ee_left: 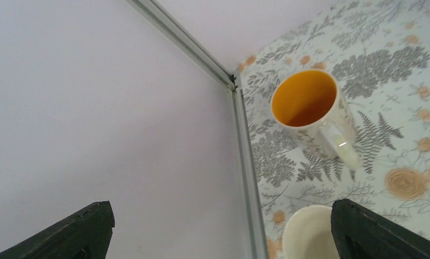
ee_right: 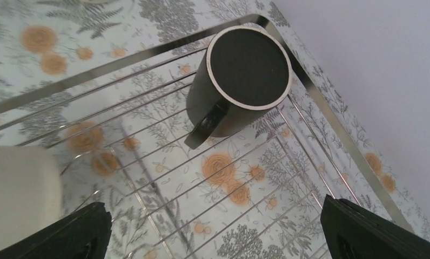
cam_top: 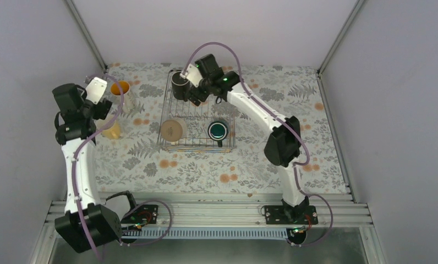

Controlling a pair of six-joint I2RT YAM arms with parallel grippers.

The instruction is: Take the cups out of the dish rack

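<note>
My right gripper should next lower its open fingers to either side of the black cup's handle and close there, because that handle is below and sticks out toward them.
The silver wire dish rack holds three mugs. A black cup stands upside down in its far left corner, a cream cup upside down at near left, and a dark green cup at near right. My right gripper is open just beside the black cup, over the rack wires, with nothing between its fingers. The cream cup shows at the left of the right wrist view. A yellow-orange cup and a pale cup stand on the table left of the rack. My left gripper is open and empty between them, with the yellow-orange cup ahead of it and the pale cup by its right finger.
The floral tablecloth covers the table. The left wall and its metal corner post stand close to the left gripper. The back wall runs just behind the rack.
</note>
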